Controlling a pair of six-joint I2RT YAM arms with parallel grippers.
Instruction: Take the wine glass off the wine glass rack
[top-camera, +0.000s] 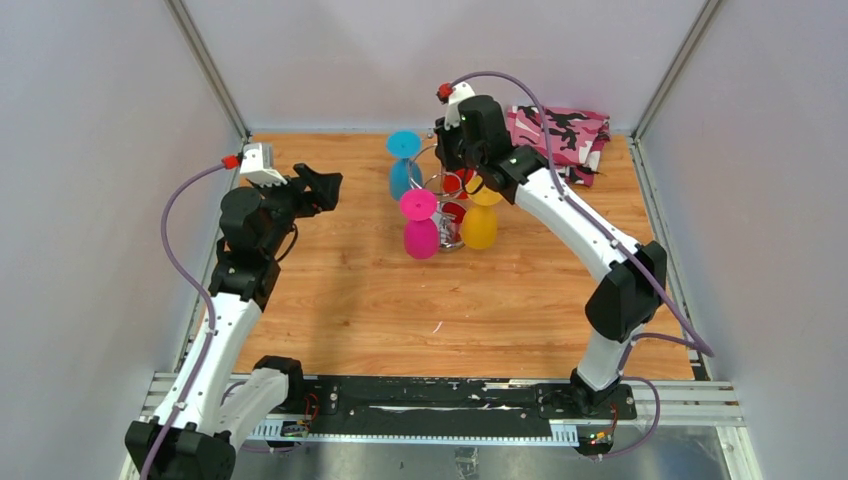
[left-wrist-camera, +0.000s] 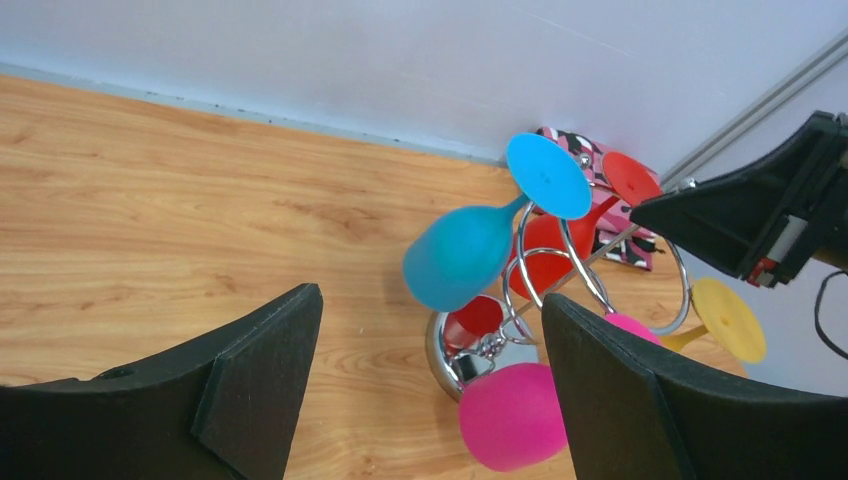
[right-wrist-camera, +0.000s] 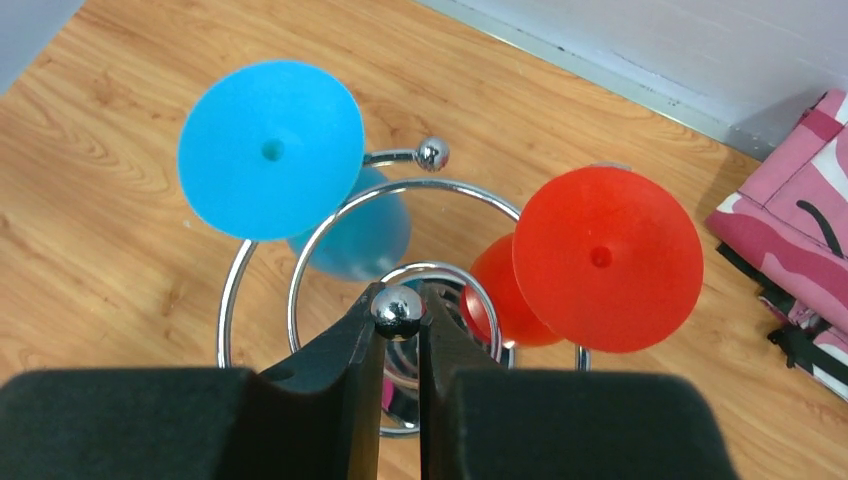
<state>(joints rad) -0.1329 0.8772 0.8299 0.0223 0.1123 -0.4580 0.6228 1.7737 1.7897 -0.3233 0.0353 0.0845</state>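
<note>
The bare wood in front of the rack (top-camera: 451, 240) is clear. My right gripper should pull the rack back onto that wood by its chrome ball and let go.
The chrome wine glass rack (top-camera: 451, 240) stands at the back middle of the wooden table. Blue (top-camera: 404, 165), pink (top-camera: 420, 225), red (top-camera: 456, 190) and yellow (top-camera: 480, 222) wine glasses hang upside down on it. My right gripper (right-wrist-camera: 398, 312) is above the rack, shut on the chrome ball (right-wrist-camera: 398, 308) at the top of its post, between the blue foot (right-wrist-camera: 270, 150) and the red foot (right-wrist-camera: 605, 258). My left gripper (left-wrist-camera: 430, 297) is open and empty, left of the rack, facing the blue glass (left-wrist-camera: 460, 255) and the pink glass (left-wrist-camera: 512, 415).
A pink camouflage cloth (top-camera: 560, 135) lies at the back right, behind the right arm. White walls stand close on the left, back and right. Bare wood lies in front of the rack.
</note>
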